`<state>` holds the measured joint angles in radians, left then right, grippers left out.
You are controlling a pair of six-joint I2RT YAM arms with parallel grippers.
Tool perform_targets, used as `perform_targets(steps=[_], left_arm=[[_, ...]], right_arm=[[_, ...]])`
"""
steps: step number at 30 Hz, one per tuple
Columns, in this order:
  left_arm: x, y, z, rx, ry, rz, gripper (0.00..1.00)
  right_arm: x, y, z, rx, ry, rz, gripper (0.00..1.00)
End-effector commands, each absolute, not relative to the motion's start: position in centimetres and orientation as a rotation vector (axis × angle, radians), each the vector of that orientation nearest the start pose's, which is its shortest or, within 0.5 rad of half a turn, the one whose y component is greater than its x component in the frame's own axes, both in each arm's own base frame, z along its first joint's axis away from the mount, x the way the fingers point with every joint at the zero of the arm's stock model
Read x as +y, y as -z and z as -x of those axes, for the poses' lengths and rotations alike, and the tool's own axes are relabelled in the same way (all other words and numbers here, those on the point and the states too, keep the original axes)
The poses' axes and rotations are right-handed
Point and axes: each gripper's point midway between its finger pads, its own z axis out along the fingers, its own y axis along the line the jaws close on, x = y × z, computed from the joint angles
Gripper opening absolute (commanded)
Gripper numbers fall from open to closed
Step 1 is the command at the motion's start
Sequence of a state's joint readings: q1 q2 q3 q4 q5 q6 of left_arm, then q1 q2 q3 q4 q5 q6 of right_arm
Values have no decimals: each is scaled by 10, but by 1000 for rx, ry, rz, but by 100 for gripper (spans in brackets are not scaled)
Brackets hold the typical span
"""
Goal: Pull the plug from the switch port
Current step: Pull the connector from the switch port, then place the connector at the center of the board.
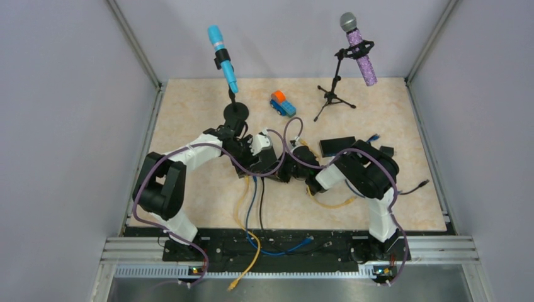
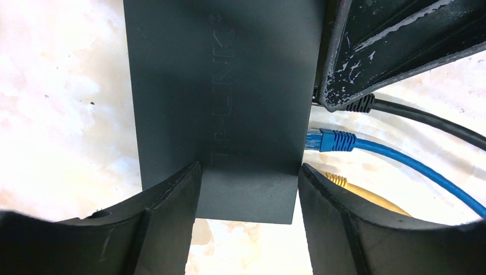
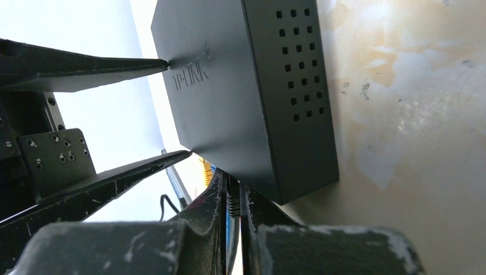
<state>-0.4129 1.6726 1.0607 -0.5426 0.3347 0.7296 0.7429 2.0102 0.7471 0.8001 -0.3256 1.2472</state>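
Observation:
The black plug still meets the switch, so my right gripper should next draw away, up and to the right in the top view toward the second black box (image 1: pixel 337 146).
The black TP-LINK switch (image 2: pixel 223 103) lies flat on the table, and my left gripper (image 2: pixel 249 195) is pressed on top of its left end, the fingers apart. Three cables enter its front side: a black plug (image 2: pixel 367 105), a blue plug (image 2: pixel 329 140) and a yellow plug (image 2: pixel 338 182). My right gripper (image 3: pixel 232 197) is shut on the black plug (image 3: pixel 232 200), right against the switch (image 3: pixel 246 97). The plug's tip is hidden by the fingers. From above, both grippers meet mid-table, the left gripper (image 1: pixel 267 157) and the right gripper (image 1: pixel 296 167), and cover the switch.
Yellow cable (image 1: pixel 242 207), blue cable (image 1: pixel 252 214) and black cable (image 1: pixel 262 207) run to the near edge. A second black box (image 1: pixel 337 146) lies behind the right arm. At the back stand a blue microphone (image 1: pixel 222 53), a purple microphone (image 1: pixel 359 50) on a tripod and a toy truck (image 1: pixel 283 104).

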Motion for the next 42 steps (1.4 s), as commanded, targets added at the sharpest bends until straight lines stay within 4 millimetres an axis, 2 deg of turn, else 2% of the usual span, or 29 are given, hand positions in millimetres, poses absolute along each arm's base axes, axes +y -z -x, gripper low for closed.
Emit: perform_targets(steps=[1, 6, 11, 14, 17, 20, 22, 24, 27, 28, 34, 38, 42], left_arm=[[-159, -22, -294, 2308, 384, -1526, 67], [-158, -22, -295, 2309, 375, -1525, 68], [-158, -22, -295, 2313, 376, -1525, 68], [-157, -22, -295, 2318, 373, -1520, 68], [-156, -26, -301, 2296, 336, -1498, 70], [-158, -36, -308, 2249, 301, -1456, 73], [-161, -43, -314, 2223, 295, -1414, 77], [-166, -54, -321, 2183, 294, -1372, 85], [-172, -71, -329, 2122, 301, -1302, 95], [-176, -79, -334, 2085, 298, -1267, 97], [-183, -134, -350, 1904, 309, -1037, 99], [-168, -172, -361, 1812, 287, -795, 99], [-139, -210, -367, 1737, 286, -507, 99]], right_arm=[[368, -9, -266, 2462, -1344, -302, 0], [365, -14, -272, 2475, -1241, -215, 0], [362, -17, -269, 2490, -1212, -186, 0], [363, -26, -264, 2475, -1225, -153, 0], [363, -48, -260, 2408, -1237, -83, 0], [360, -80, -258, 2306, -1274, -28, 0], [356, -100, -256, 2246, -1284, -4, 0], [350, -117, -254, 2201, -1277, 11, 0], [336, -139, -252, 2138, -1246, 4, 0], [331, -154, -251, 2093, -1247, 11, 0], [286, -209, -251, 1943, -1119, -70, 0], [242, -243, -248, 1847, -984, -146, 0], [199, -280, -242, 1769, -830, -167, 0]])
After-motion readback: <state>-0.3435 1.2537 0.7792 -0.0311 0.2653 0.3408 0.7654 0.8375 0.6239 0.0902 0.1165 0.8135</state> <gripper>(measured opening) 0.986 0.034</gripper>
